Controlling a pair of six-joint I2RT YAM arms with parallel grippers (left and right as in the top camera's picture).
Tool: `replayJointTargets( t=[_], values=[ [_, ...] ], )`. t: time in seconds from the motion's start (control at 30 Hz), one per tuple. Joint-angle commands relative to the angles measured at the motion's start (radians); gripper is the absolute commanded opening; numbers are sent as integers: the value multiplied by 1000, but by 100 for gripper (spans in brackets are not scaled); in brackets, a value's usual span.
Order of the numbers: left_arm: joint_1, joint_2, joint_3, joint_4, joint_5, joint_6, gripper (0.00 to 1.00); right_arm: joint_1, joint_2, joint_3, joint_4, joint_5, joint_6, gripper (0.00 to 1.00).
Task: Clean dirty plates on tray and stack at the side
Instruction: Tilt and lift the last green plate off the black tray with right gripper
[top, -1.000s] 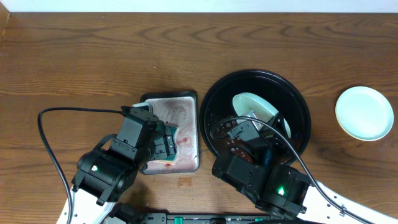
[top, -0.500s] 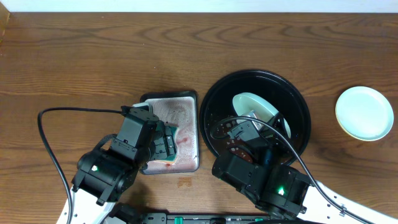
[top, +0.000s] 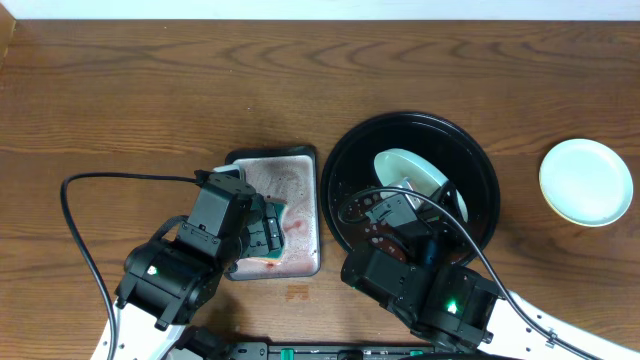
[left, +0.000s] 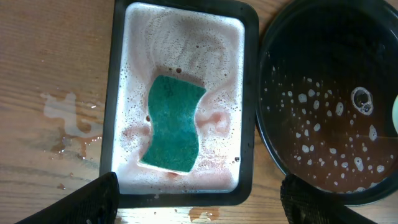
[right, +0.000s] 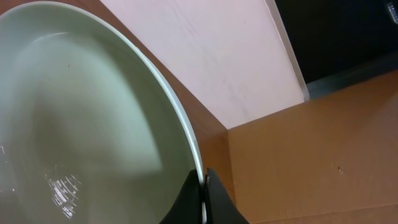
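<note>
The right gripper swings to the right in the overhead view next, lowers onto a second mint-white plate already on the wood and releases.
A pale mint-white plate stands tilted over the black tray. My right gripper is shut on its rim; the right wrist view shows the plate filling the left and the fingertips pinching its edge. A second mint-white plate lies on a pale yellow plate at the right. The pale yellow plate is under that one, with just its rim in view. My left gripper is open above the silver pan; in the left wrist view its fingers are spread wide below the green sponge, holding nothing.
The silver pan holds pink foamy water and the sponge. The pan lies beside the tray, whose floor is wet with droplets. Small spills mark the wood left of the pan. A cable loops at the left.
</note>
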Motion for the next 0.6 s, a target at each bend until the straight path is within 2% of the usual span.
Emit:
replayJointTargets(
  t=[0.0, 0.57],
  values=[
    [4, 0, 6, -2, -2, 10, 83, 7, -10, 0, 0, 44, -3, 1],
    [4, 0, 6, -2, -1, 10, 84, 6, -10, 0, 6, -8, 19, 1]
  ],
)
